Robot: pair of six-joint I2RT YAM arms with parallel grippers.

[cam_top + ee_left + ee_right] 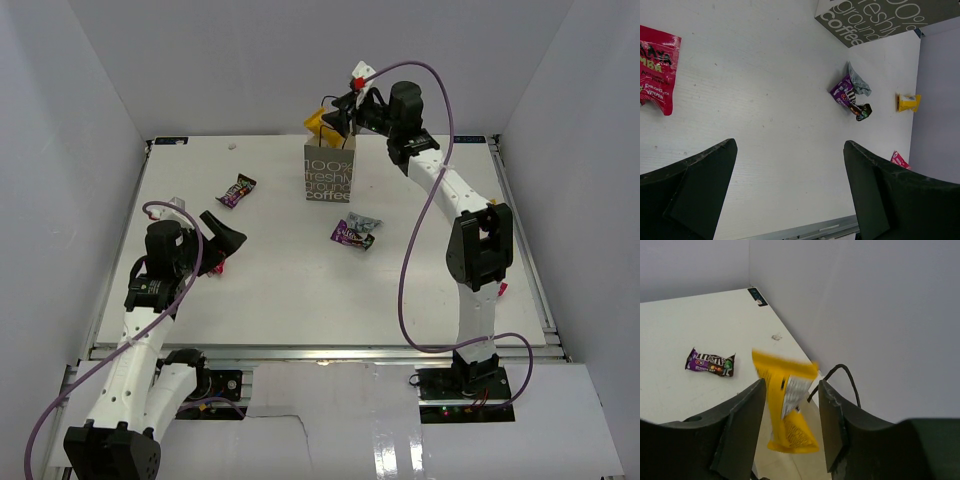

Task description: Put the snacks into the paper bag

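The red packet (218,267) (657,67) is below my left gripper and to the left in its wrist view. Next, my left gripper should swing its open fingers that way and go down onto the packet.
The paper bag (330,175) stands upright at the back middle; its printed side also shows in the left wrist view (875,20). My right gripper (342,113) hovers over the bag's mouth, jaws apart. The yellow bar (787,410) hangs loose and blurred between the jaws (790,402), above the bag's opening and its black loop handle (842,369). A purple packet (238,190) lies left of the bag. A second purple packet (350,234) and the silvery grey one (367,221) lie in front of it. My left gripper (222,235) is open and empty above the table (790,150). A red packet (657,67) lies near it.
White walls close in the table on the left, back and right. A small yellow item (908,102) and a small red item (900,160) lie near the right wall. The purple and grey pair also show in the left wrist view (846,92).
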